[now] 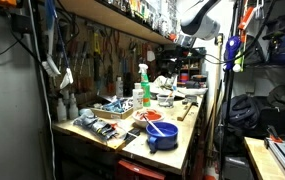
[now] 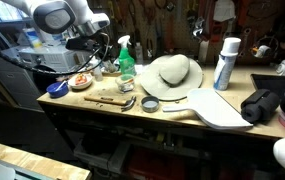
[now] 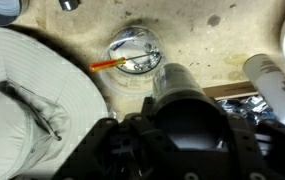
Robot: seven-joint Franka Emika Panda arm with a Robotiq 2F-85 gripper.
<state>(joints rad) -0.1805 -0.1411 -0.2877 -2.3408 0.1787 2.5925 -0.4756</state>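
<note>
My gripper holds the cylinder and will move down toward the hat (image 2: 172, 72) and over the clear glass jar's opening (image 2: 128, 78) to let go of it, because the jar already holds the orange-handled tool.
My gripper (image 3: 177, 112) fills the lower middle of the wrist view and appears shut on a dark, glossy cylinder (image 3: 172, 82) that sticks out between the jaws; the fingertips are hidden. Below it on the worn bench stands a clear glass jar (image 3: 134, 55) with an orange-handled tool (image 3: 106, 66) in it. A white brimmed hat (image 3: 27, 100) lies to its left. In both exterior views the gripper (image 1: 187, 43) (image 2: 94, 45) hangs above the back of the cluttered bench, near the green spray bottle (image 2: 126, 62) and the hat (image 2: 172, 72).
A green spray bottle (image 1: 144, 85), a blue bowl (image 1: 162, 136) and a dish with something red (image 1: 152, 117) stand on the bench. A white can (image 2: 225, 62), a white board (image 2: 217, 108), a small round tin (image 2: 150, 104) and a black bag (image 2: 262, 103) lie nearby. Tools hang on the back wall.
</note>
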